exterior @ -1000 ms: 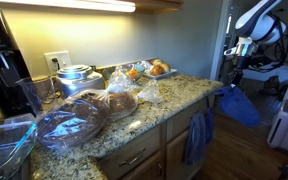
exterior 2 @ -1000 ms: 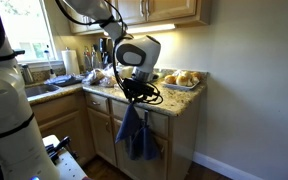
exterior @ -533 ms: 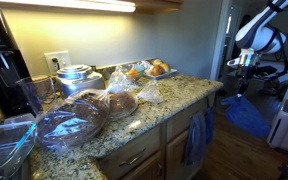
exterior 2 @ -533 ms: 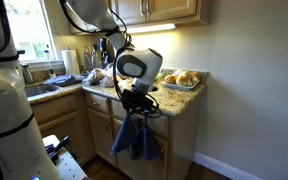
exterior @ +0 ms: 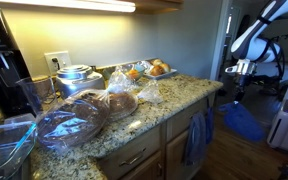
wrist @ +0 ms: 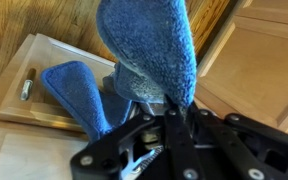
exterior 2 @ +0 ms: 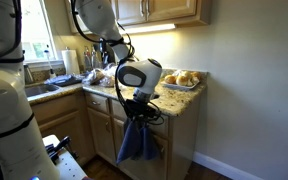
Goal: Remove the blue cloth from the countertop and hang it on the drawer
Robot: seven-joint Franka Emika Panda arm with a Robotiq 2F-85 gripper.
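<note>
The robot will next move its gripper down toward the top of the slate-blue towel hanging below, to let go of the bright blue cloth point(exterior: 243, 121), which still hangs clear of the drawer.
My gripper point(exterior: 234, 72) is shut on the bright blue cloth point(exterior: 243, 121), which hangs limp below it, off the end of the speckled granite countertop point(exterior: 162, 106). It also shows in an exterior view, gripper point(exterior 2: 136, 104) above the cloth point(exterior 2: 136, 143), in front of the cabinet fronts. In the wrist view the fingers point(wrist: 152, 128) pinch the cloth point(wrist: 150, 48) at its edge, and the gripper point(wrist: 169, 113) is over a light wood drawer front point(wrist: 246, 70).
A duller slate-blue towel point(exterior: 196, 136) hangs from the cabinet front; it shows in the wrist view point(wrist: 76, 92) beside a metal handle point(wrist: 26, 88). Bagged bread point(exterior: 112, 102), a tray of rolls point(exterior: 154, 69) and a coffee maker point(exterior: 1, 60) crowd the counter.
The gripper has moved down with the blue cloth, from about counter-edge height to lower along the cabinet fronts. The cloth stays pinched and hanging.
</note>
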